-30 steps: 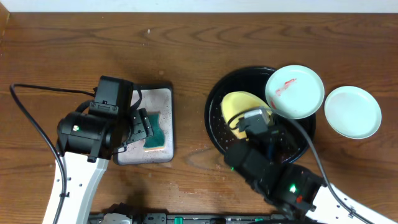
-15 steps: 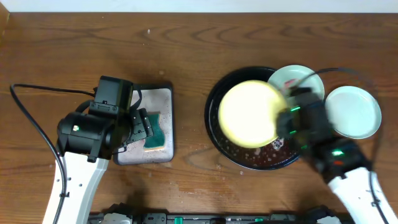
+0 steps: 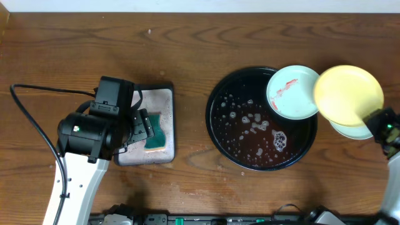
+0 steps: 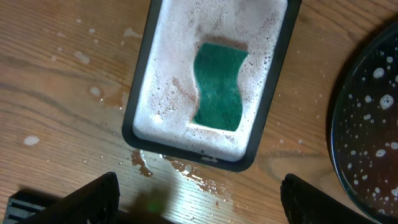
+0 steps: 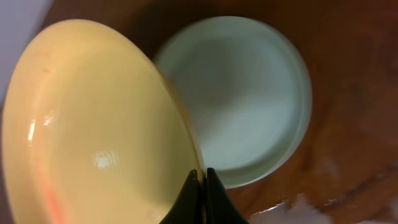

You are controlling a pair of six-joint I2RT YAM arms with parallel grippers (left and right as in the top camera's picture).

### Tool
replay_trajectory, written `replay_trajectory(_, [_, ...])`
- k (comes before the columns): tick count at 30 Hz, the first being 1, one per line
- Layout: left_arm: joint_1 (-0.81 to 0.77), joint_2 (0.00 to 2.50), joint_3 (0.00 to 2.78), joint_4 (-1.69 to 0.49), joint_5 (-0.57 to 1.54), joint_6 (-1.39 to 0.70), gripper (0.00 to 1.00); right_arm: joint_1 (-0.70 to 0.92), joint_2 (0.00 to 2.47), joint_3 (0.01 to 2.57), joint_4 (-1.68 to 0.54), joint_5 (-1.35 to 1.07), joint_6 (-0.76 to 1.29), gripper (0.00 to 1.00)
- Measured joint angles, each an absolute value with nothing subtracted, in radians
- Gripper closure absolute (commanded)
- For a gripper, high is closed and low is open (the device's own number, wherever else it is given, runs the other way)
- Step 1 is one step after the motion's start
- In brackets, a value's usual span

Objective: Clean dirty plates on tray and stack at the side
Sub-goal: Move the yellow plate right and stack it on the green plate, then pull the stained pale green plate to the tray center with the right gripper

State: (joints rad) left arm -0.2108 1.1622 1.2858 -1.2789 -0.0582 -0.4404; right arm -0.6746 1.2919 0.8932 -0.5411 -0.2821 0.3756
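Next, my right gripper should lower, shift away from the black tray [image 3: 220,125] and lay the yellow plate flat on the clean pale plate [image 3: 355,130], since it hangs tilted and off-center.
My right gripper [image 3: 374,119] [image 5: 202,180] is shut on the rim of the yellow plate [image 3: 347,94] [image 5: 93,130] and holds it tilted above a clean pale plate [image 3: 355,130] [image 5: 249,99] that lies on the table right of the black tray [image 3: 220,125]. A second pale plate [image 3: 289,94] with a red sauce smear rests on the tray's far right rim. The tray holds dark sudsy water. My left gripper [image 4: 199,199] is open and empty above the wood, just in front of the silver tray [image 4: 149,93].
A green sponge [image 3: 156,134] [image 4: 217,87] lies in foam on the small silver tray [image 3: 164,100] at the left. Water is spilled on the wood [image 4: 186,171] by that tray's near edge. The black tray's rim [image 4: 333,124] shows at the right of the left wrist view.
My right arm has carried the yellow plate from the black tray rightwards to above the clean pale plate. The left arm has not moved.
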Motion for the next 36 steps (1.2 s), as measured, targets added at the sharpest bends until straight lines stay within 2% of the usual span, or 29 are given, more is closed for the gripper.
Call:
replay_trajectory(6, [-0.211,1.162,1.286,-1.279,-0.058,-0.44,0.17,-0.803,1.513,0.894,-0.442,-0.276,0.4,0.99])
replay_trajectory(10, [-0.211,1.162,1.286,-1.279,-0.058,-0.44,0.17,-0.844,1.56,0.894,-0.407,-0.262,0.422,0.98])
replay_trajectory(12, [-0.211,1.162,1.286,-1.279,-0.058,-0.44,0.16,-0.847,1.559,0.896,-0.391,-0.235,0.421,0.63])
replay_trajectory(13, [-0.211,1.162,1.286,-1.279,-0.058,-0.44,0.16,-0.847,1.559,0.896,-0.385,-0.228,0.413,0.57])
replay_trajectory(18, [-0.211,1.162,1.286,-1.279,-0.058,-0.44,0.17,-0.824,1.559,0.9,-0.373,-0.319,0.355,0.56])
replay_trajectory(22, [-0.211,1.162,1.286,-1.279,-0.058,-0.44,0.16,-0.702,1.535,0.904,-0.372,-0.419,0.318,0.56])
replay_trajectory(26, [-0.211,1.162,1.286,-1.279,-0.058,-0.44,0.16,-0.488,1.484,0.913,-0.364,-0.42,0.246,0.55])
replay_trajectory(28, [-0.211,1.162,1.286,-1.279,-0.058,-0.44,0.17,-0.356,1.469,0.924,-0.363,-0.347,0.202,0.49])
replay_trajectory(31, [-0.211,1.162,1.286,-1.279,-0.058,-0.44,0.17,-0.218,1.471,0.925,-0.336,-0.16,0.148,0.49])
replay_trajectory(36, [-0.211,1.162,1.286,-1.279,-0.058,-0.44,0.16,-0.163,1.506,0.925,-0.199,0.046,0.063,0.49])
